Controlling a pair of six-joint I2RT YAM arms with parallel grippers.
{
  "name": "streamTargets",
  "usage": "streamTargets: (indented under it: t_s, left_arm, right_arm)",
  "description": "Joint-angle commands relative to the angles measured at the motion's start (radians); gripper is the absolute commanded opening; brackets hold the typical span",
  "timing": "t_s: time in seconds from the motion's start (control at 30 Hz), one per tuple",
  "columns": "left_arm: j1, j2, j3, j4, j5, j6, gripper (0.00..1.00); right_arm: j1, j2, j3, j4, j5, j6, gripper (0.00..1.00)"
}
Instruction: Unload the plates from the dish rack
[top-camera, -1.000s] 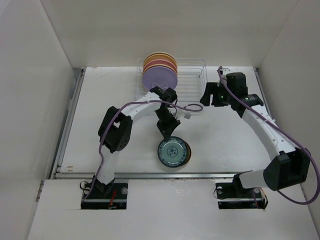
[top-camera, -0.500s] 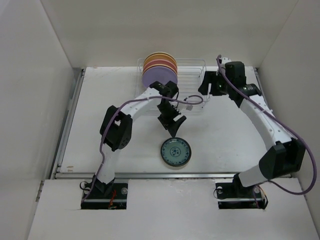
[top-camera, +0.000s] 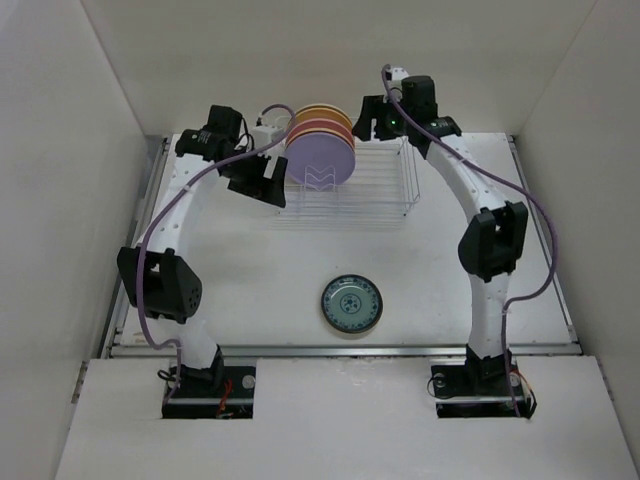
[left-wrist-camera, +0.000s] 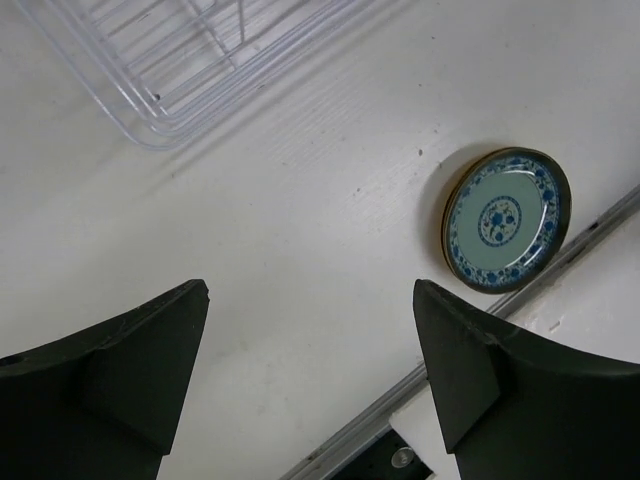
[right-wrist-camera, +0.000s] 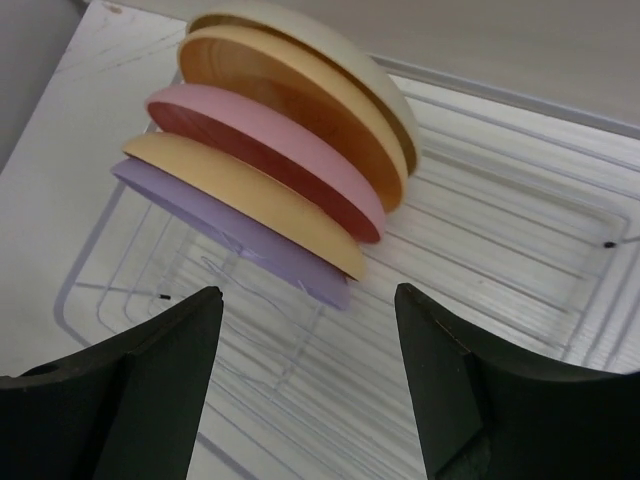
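The lavender plate stands frontmost in the row of plates. So my right gripper next moves down and to the left in the top view onto that plate's exposed edge.
The white wire dish rack (top-camera: 365, 185) stands at the back of the table. Several plates stand on edge at its left end, the lavender one (top-camera: 318, 160) in front. The right wrist view shows them as lavender (right-wrist-camera: 230, 228), yellow (right-wrist-camera: 250, 190), pink (right-wrist-camera: 270, 150), orange (right-wrist-camera: 300, 100) and cream (right-wrist-camera: 345, 60). A small blue-green patterned plate (top-camera: 351, 305) lies flat on the table, with an amber rim (left-wrist-camera: 447, 215) under it. My left gripper (top-camera: 262, 180) hangs open and empty left of the rack. My right gripper (top-camera: 368, 115) is open above the rack's back, beside the plates.
White walls close in the table on the left, back and right. A metal rail (top-camera: 340, 350) runs along the near edge, just in front of the small plates. In the left wrist view a corner of the rack (left-wrist-camera: 150, 125) shows at the top left.
My left gripper opened, left the blue-green plate flat on the table and swung back to the rack's left side. My right arm moved from the rack's right side to above its back.
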Motion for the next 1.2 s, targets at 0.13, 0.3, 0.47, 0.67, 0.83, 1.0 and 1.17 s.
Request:
streamTargets:
  t_s: [0.13,0.3,0.47,0.67,0.83,1.0,1.17]
  left_arm:
    - [0.088,0.079,-0.044,0.094,-0.064,-0.194,0.81]
    - [0.136,0.129,0.017,0.104,-0.107,-0.219,0.81]
    - [0.136,0.139,0.008,0.113,-0.145,-0.185,0.81]
    - [0.136,0.196,0.063,0.122,-0.164,-0.152,0.81]
    - [0.136,0.306,0.184,0.099,-0.164,-0.162,0.81]
    - [0.136,0.348,0.223,0.088,-0.164,-0.184,0.81]
    - [0.136,0.317,0.160,0.122,-0.151,-0.215,0.81]
  right_arm:
    - [0.083,0.097,0.073,0.103,-0.096,-0.084,0.70]
    - [0.083,0.131,0.044,0.112,-0.076,-0.108,0.57]
    - [0.092,0.155,0.025,0.144,-0.014,-0.117,0.49]
    - [0.112,0.209,0.071,0.144,0.063,-0.117,0.43]
    - [0.112,0.218,0.071,0.144,0.103,-0.128,0.29]
    - [0.132,0.166,0.034,0.135,0.128,-0.151,0.05]
    - [0.141,0.089,0.023,0.144,0.184,-0.160,0.00]
